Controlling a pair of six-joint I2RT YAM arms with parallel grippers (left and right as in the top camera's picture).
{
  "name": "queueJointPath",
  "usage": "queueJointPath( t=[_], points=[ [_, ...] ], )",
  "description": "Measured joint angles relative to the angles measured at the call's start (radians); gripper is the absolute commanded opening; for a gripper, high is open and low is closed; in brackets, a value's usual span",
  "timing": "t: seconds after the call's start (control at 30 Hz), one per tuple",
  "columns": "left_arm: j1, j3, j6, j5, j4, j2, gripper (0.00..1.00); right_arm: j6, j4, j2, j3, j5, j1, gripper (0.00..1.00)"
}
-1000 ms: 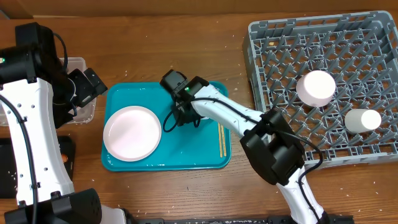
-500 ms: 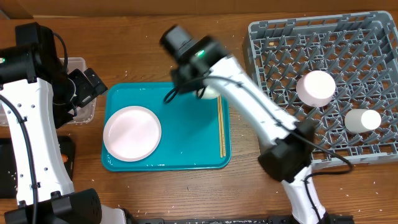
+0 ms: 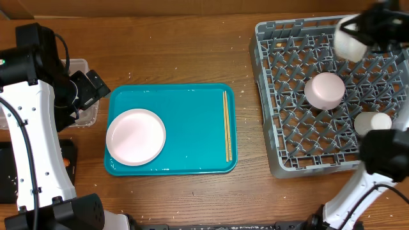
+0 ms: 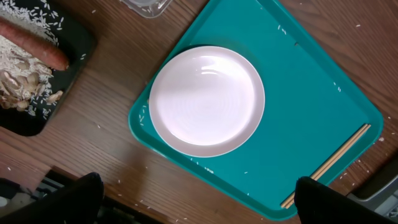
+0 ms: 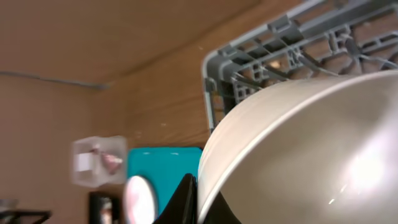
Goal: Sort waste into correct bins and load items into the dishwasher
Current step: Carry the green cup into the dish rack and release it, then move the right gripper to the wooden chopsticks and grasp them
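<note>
I will next move my right gripper back and down and release the small bowl at the rack's empty wires, beside the upturned bowl [image 3: 324, 89] and beyond the cup.
My right gripper [image 3: 365, 29] is shut on the rim of a small white bowl [image 3: 349, 38] and holds it above the far edge of the grey dish rack [image 3: 287, 121]. In the right wrist view the bowl [image 5: 311, 143] fills the lower right of the frame, with two black fingers [image 5: 186, 199] pinching its rim. An upturned white bowl [image 3: 324, 89] and a white cup [image 3: 372, 122] sit in the rack. The large white plate [image 3: 135, 137] and the chopsticks [image 3: 227, 124] lie on the teal tray [image 3: 192, 147]. My left gripper [image 4: 199, 208] is open and empty, by the left edge of the teal tray.
The clear tub [image 3: 84, 114] stands left of the teal tray, mostly under my left arm; it shows blurred wrappers in the right wrist view [image 5: 96, 162]. The black tray [image 4: 37, 81] holds a carrot [image 4: 34, 43] and rice scraps [image 4: 18, 68]. Rice grains dot the table.
My right gripper has lifted the small bowl off the teal tray and carried it right to above the far edge of the rack. The left arm has not moved.
</note>
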Motion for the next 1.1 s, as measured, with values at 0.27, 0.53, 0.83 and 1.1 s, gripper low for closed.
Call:
queueJointPath(
  t=[0.27, 0.53, 0.83, 1.1],
  points=[
    [0.000, 0.000, 0.000, 0.000, 0.000, 0.000, 1.00, -0.099, 0.297, 0.119, -0.246, -0.381, -0.107, 0.05],
    [0.000, 0.000, 0.000, 0.000, 0.000, 0.000, 1.00, -0.050, 0.344, 0.191, -0.291, -0.355, -0.124, 0.13],
    [0.000, 0.000, 0.000, 0.000, 0.000, 0.000, 1.00, 0.001, 0.266, 0.189, -0.291, -0.280, -0.209, 0.13],
    [0.000, 0.000, 0.000, 0.000, 0.000, 0.000, 1.00, 0.013, 0.152, 0.177, -0.270, -0.182, -0.317, 0.13]
  ],
)
